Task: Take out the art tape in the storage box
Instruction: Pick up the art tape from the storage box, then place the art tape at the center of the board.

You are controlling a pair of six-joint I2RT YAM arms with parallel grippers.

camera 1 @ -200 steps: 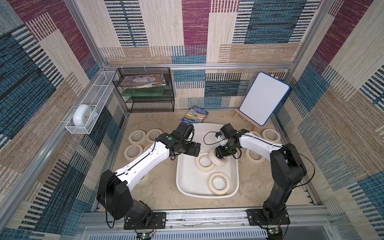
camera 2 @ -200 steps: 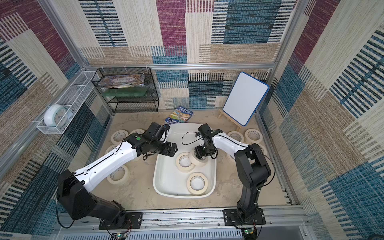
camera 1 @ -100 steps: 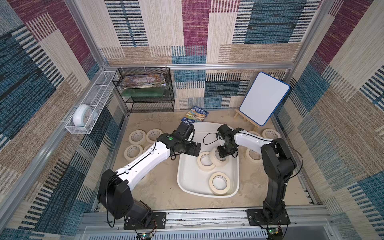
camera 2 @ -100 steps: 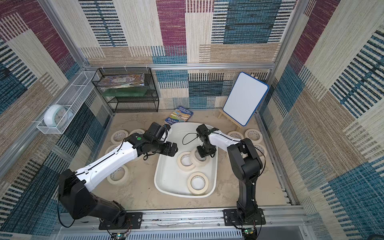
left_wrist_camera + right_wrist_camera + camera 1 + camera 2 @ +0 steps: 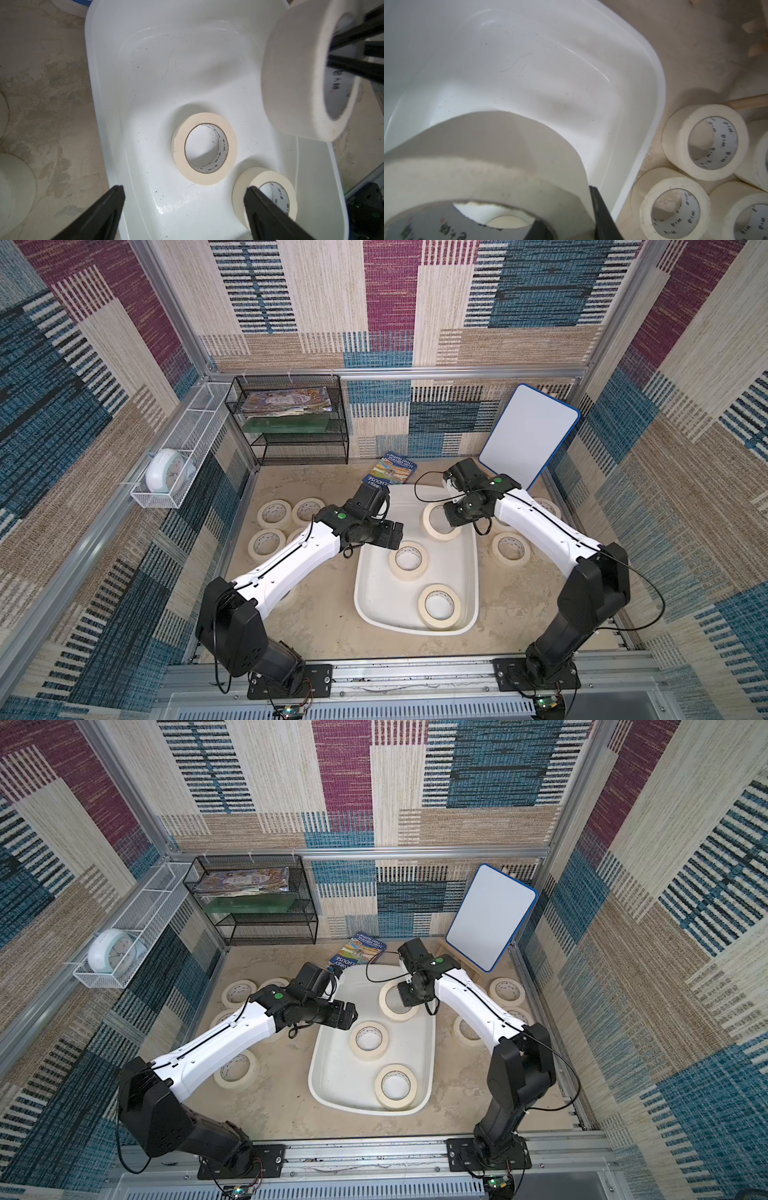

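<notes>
The third roll in my right gripper needs to swing back next, past the rolls already lying near the whiteboard. Then it needs to go down and be released on the tabletop beside them.
The storage box [image 5: 457, 568] [image 5: 332, 1073] is a white oblong tub in the middle of the table. Two rolls of art tape lie flat in it: one mid-box [image 5: 394, 562] [image 5: 178, 149], one at the near end [image 5: 424, 610] [image 5: 241, 191]. My right gripper [image 5: 455, 516] [image 5: 571, 218] is shut on a third roll [image 5: 430, 531] [image 5: 488, 155] [image 5: 291, 72]. One finger is inside its core and one outside. This roll hangs tilted above the box's far end. My left gripper [image 5: 392, 533] [image 5: 185, 188] stands open and empty over the box's left rim.
More tape rolls lie on the table left [image 5: 274, 514] and right [image 5: 511, 549] [image 5: 679, 145] of the box. At the back are a black wire rack [image 5: 291, 427], a booklet [image 5: 392, 472] and a blue-framed whiteboard [image 5: 528, 435]. A white wire basket [image 5: 178, 464] hangs on the left wall.
My right gripper has closed on the roll's wall and lifted it toward the far end of the box. The left arm has stayed where it was.
</notes>
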